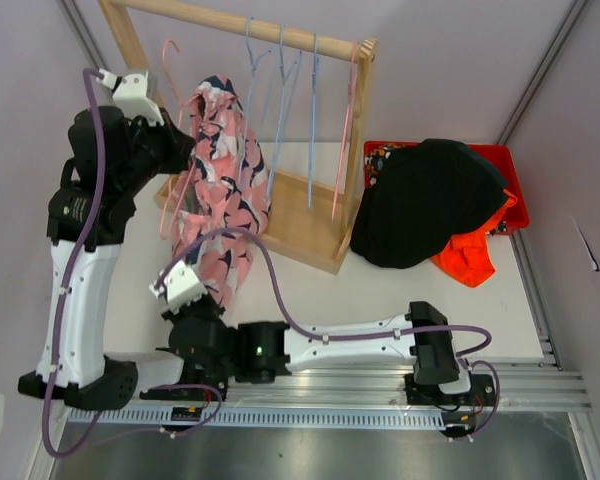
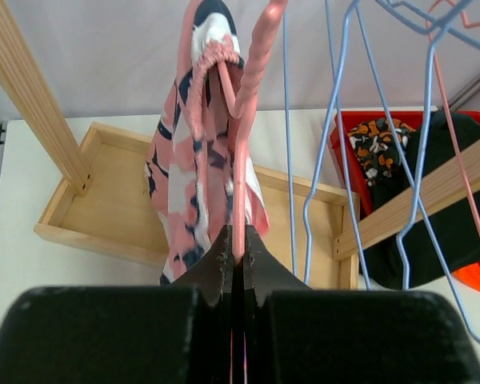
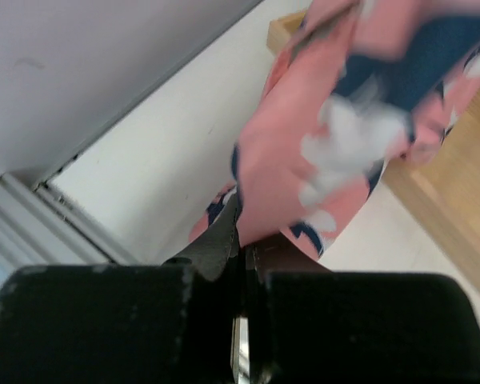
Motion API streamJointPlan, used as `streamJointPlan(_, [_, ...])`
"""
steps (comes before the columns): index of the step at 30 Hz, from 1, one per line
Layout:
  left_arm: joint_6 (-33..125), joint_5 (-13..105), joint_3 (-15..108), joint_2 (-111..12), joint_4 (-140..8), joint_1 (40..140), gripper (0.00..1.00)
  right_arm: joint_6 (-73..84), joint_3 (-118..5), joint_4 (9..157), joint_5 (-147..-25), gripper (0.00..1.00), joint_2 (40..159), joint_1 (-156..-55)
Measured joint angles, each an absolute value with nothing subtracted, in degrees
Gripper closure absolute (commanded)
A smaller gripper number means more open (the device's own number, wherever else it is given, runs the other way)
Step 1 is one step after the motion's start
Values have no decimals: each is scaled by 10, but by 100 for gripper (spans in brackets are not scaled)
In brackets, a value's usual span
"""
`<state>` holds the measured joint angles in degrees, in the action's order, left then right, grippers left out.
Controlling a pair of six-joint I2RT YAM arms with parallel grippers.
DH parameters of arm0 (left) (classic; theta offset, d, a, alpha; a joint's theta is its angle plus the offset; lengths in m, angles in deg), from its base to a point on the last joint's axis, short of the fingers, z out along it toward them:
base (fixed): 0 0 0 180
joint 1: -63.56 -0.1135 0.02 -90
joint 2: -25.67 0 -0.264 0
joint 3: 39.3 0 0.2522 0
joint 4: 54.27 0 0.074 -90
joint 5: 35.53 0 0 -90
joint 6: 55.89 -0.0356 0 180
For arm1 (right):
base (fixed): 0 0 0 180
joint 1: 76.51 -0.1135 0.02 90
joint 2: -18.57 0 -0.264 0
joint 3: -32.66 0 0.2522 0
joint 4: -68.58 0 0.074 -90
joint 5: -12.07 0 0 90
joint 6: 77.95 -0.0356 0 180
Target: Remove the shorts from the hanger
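Observation:
The rack's top bar (image 1: 216, 18) is outward of my left gripper. My left gripper should move outward next, toward the blue hangers, and release the pink hanger (image 1: 176, 100) on that bar.
The garment (image 1: 220, 180) is pink with navy and white patches and hangs from a pink hanger (image 1: 176, 100) in front of the wooden rack's left end. My left gripper (image 1: 180, 150) is shut on the pink hanger's wire (image 2: 242, 192), with the shorts (image 2: 196, 160) draped just beyond its fingertips. My right gripper (image 1: 205, 290) is shut on the lower hem of the shorts (image 3: 320, 136), well above the table. The shorts stretch between the two grippers.
The wooden rack (image 1: 310, 215) holds several blue hangers (image 1: 280, 90) and a pink one (image 1: 348, 130). A red bin (image 1: 510, 180) at the right holds a black garment (image 1: 430, 200) and an orange one (image 1: 470, 255). A metal rail (image 1: 380, 385) runs along the near edge.

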<state>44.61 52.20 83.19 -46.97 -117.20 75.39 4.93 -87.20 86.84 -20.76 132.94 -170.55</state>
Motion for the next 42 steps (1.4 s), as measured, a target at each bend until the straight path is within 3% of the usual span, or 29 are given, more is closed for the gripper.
streamJointPlan(7, [461, 492, 676, -338, -1184, 754, 100, 68, -1038, 903, -281, 100, 1357, -1561])
streamJointPlan(12, [471, 512, 658, -307, -1205, 755, 100, 68, -1068, 920, -296, 100, 1354, -1535])
streamJointPlan(17, [466, 539, 690, -304, -1242, 755, 100, 31, -899, 906, -288, 100, 1274, -1566])
streamJointPlan(22, [460, 560, 787, -360, -1236, 755, 100, -11, -755, 906, -250, 100, 1203, -1672])
streamJointPlan(26, [456, 569, 856, -412, -1215, 755, 100, -16, -715, 926, -191, 100, 1164, -1763])
streamJointPlan(29, [452, 577, 883, -448, -1202, 755, 100, 1, -705, 944, -145, 100, 1118, -1778])
streamJointPlan(34, [444, 578, 890, -487, -1199, 755, 100, 115, -690, 902, -73, 100, 987, -1714])
streamJointPlan(42, [430, 580, 860, -468, -1191, 755, 100, 240, -746, 830, -94, 100, 857, -1481])
